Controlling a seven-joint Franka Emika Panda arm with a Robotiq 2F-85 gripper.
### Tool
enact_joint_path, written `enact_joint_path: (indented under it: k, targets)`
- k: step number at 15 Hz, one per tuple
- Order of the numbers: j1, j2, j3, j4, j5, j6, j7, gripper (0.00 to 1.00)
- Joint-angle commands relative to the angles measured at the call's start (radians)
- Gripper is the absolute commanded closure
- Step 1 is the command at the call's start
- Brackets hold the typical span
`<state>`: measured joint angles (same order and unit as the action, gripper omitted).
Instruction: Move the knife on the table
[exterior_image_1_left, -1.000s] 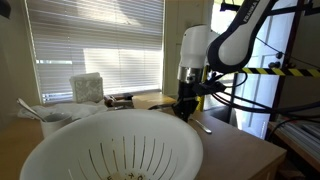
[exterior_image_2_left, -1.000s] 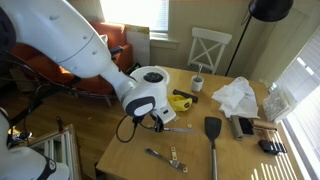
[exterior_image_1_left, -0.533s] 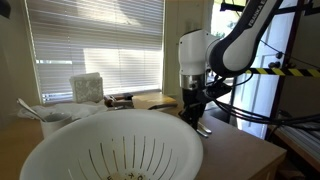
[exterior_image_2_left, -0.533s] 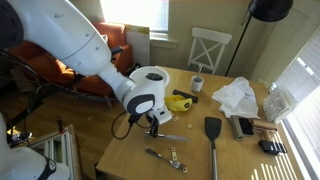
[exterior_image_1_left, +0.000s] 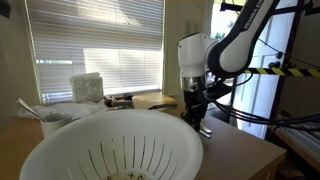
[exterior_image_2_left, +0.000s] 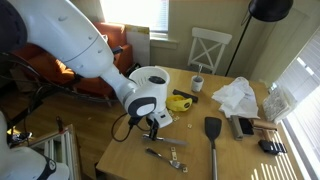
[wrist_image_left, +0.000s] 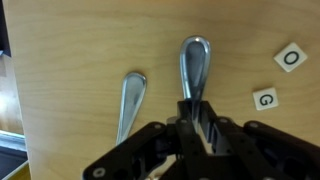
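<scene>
I will lower the knife (wrist_image_left: 193, 62) slightly to the table, between the second utensil and the letter tiles, before releasing it.
In the wrist view my gripper (wrist_image_left: 197, 118) is shut on the knife (wrist_image_left: 193, 62). Its rounded silver handle sticks out past the jaws over the light wooden table (wrist_image_left: 70, 60). In both exterior views the gripper (exterior_image_1_left: 197, 118) (exterior_image_2_left: 157, 127) hangs low over the table (exterior_image_2_left: 118, 150), fingers pointing down. The knife's end (exterior_image_1_left: 204, 129) shows just below it, at or close to the surface. The jaws hide the rest of the knife.
A second silver utensil (wrist_image_left: 128, 102) lies left of the held one; letter tiles O (wrist_image_left: 291, 57) and G (wrist_image_left: 264, 99) to the right. Loose cutlery (exterior_image_2_left: 165, 157), a black spatula (exterior_image_2_left: 213, 140), a yellow object (exterior_image_2_left: 180, 101) and a white cup (exterior_image_2_left: 197, 84) share the table. A white colander (exterior_image_1_left: 110, 150) fills the foreground.
Over the last second the gripper has shifted a little across the table and lower, carrying the knife. In the last half second it has hardly moved.
</scene>
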<state>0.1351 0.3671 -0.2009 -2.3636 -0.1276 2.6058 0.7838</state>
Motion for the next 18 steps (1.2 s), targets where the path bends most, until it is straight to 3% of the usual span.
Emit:
enact_joint_path:
  k: [1,10,11,14,18]
  targets:
    - [-0.050,0.035,0.032,0.032,0.044,0.035,-0.073,0.96]
    - [-0.086,0.105,0.043,0.096,0.104,0.035,-0.163,0.96]
    - [-0.074,0.104,0.027,0.101,0.089,0.018,-0.156,0.59]
    - [-0.027,0.081,-0.032,0.097,0.025,-0.032,-0.088,0.44]
    - [-0.045,-0.071,0.002,0.013,0.075,-0.020,-0.148,0.17]
